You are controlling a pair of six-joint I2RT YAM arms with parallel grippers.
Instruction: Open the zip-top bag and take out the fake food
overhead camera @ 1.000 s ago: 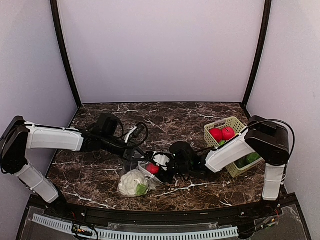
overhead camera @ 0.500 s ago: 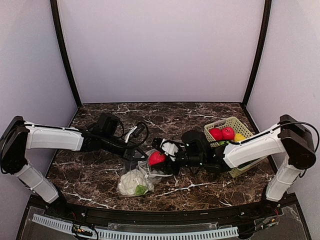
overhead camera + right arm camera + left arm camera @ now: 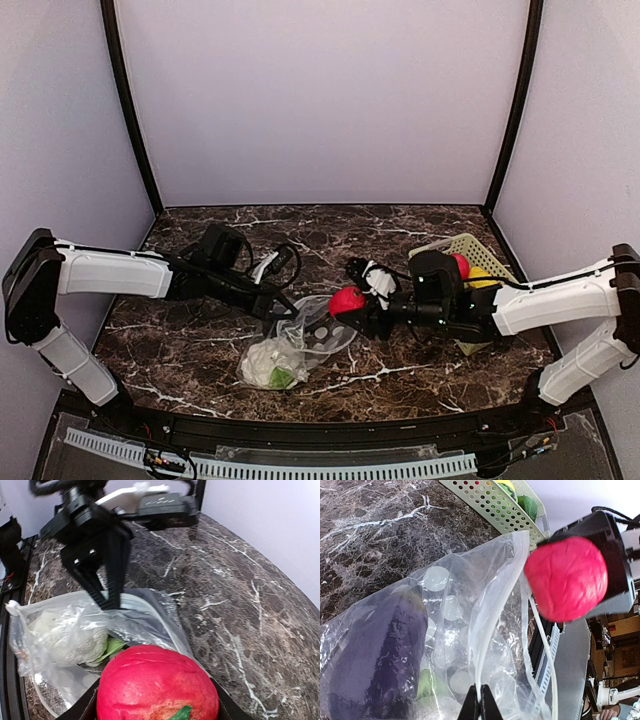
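I should next swing the red round fruit outward with my right gripper, turning away from the bag, over the basket's far end [image 3: 452, 254]. Then I should let go of the fruit.
The clear dotted zip-top bag [image 3: 300, 345] lies on the marble table, its mouth open toward the right. My left gripper [image 3: 278, 308] is shut on the bag's rim [image 3: 479, 680] and holds it up. Inside the bag are a white cauliflower with green leaves [image 3: 266, 365] and a dark purple piece [image 3: 375, 655]. My right gripper [image 3: 352, 303] is shut on a red round fruit [image 3: 347, 300], clear of the bag's mouth; the fruit fills the right wrist view [image 3: 157, 685] and shows in the left wrist view [image 3: 566, 579].
A light-green lattice basket [image 3: 484, 262] stands at the right with a red fruit [image 3: 460, 264] and yellow and green toys in it. The right arm's forearm lies across the basket's front.
My right gripper has pulled the red fruit out of the bag's mouth and carried it right and up. The right arm has drawn back, its elbow moving out to the right. The left gripper keeps hold of the bag.
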